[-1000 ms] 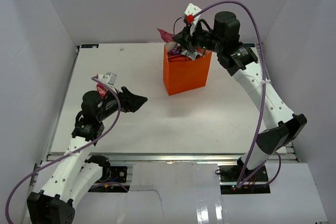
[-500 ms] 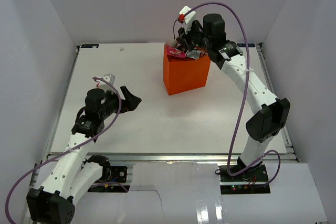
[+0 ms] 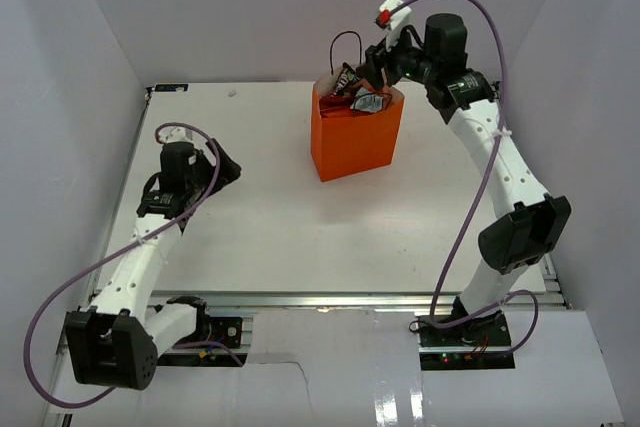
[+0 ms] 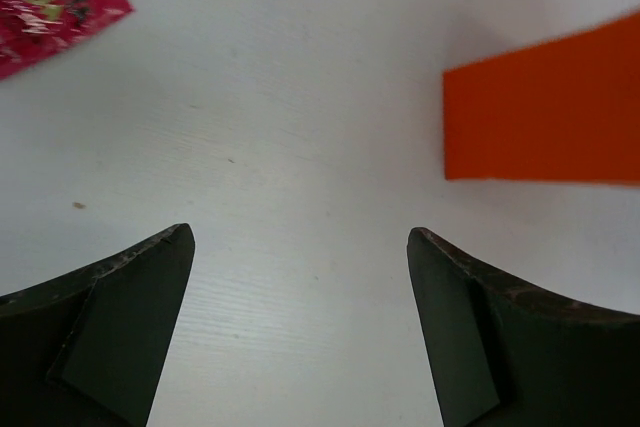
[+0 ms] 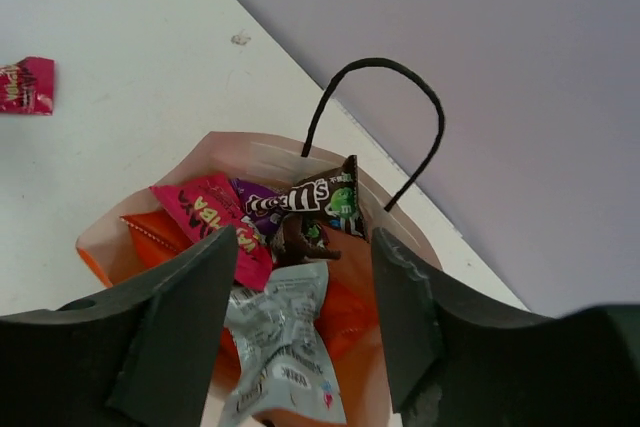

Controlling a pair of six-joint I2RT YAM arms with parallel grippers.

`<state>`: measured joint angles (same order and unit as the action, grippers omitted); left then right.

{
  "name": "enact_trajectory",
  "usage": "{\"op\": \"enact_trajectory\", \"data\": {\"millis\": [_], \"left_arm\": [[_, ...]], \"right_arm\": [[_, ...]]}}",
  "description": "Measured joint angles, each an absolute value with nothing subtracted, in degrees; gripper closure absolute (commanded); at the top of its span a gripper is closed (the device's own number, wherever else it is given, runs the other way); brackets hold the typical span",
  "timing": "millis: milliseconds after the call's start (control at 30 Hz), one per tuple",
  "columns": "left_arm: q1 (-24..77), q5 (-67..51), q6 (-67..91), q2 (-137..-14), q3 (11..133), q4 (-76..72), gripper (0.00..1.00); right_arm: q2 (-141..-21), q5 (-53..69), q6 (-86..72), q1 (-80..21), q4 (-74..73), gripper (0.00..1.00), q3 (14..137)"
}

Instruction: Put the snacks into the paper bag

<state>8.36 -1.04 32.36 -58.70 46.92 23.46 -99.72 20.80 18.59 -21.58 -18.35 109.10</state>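
Observation:
The left gripper should next go to the left in its wrist view and down over the pink packet, because the packet is outside its open fingers.
The orange paper bag [image 3: 355,137] stands upright at the back middle of the table, one black handle [image 5: 378,112] sticking up. Inside lie several snacks: a pink packet [image 5: 205,219], a brown candy packet [image 5: 322,197], a purple wrapper [image 5: 252,195] and a silver packet [image 5: 285,342] on top, by the near rim. My right gripper [image 5: 305,247] hovers open just over the bag's mouth, holding nothing. Another pink packet [image 4: 50,2] lies on the table ahead of my left gripper [image 4: 300,247], which is wide open and empty, low over the table's left side [image 3: 225,162].
White walls close in the table on the left, back and right. The bag's orange side [image 4: 545,112] shows ahead and to the right in the left wrist view. A small pink packet [image 5: 25,85] lies on the table [image 3: 300,217] left of the bag.
My right gripper opened over the bag and the pink packet dropped in; it then drew to the right. The left arm swung back toward the left wall, jaws widening slightly.

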Motion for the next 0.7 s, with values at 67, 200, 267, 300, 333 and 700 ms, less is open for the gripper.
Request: {"op": "enact_trajectory", "data": {"millis": [67,200,267,300,333,700], "left_arm": [[3.7,1.1,34.4,-62.0,48.1,23.5,0.02],[-5.5,8.1,42.2,-71.9,51.3,26.5,0.02],[-7.9,10.1,46.1,-78.7,55.7,29.2,0.02],[-9.2,10.4,47.7,-82.7,58.5,30.1,0.02],[-10.2,10.5,48.9,-86.3,61.1,30.6,0.02],[-13.0,9.2,42.8,-112.4,81.8,33.7,0.02]], "right_arm": [[-97.4,23.4,18.7,-19.7,-19.4,0.34,108.7],[-86.3,28.7,18.2,-13.1,-18.1,0.23,99.1],[-80.7,32.2,17.5,-8.7,-17.9,0.2,91.5],[-78.8,33.6,17.2,-6.6,-17.8,0.18,88.0],[-77.0,35.0,17.0,-4.4,-17.5,0.17,83.9],[-68.9,43.5,17.2,-0.8,-22.1,0.15,56.2]]}}
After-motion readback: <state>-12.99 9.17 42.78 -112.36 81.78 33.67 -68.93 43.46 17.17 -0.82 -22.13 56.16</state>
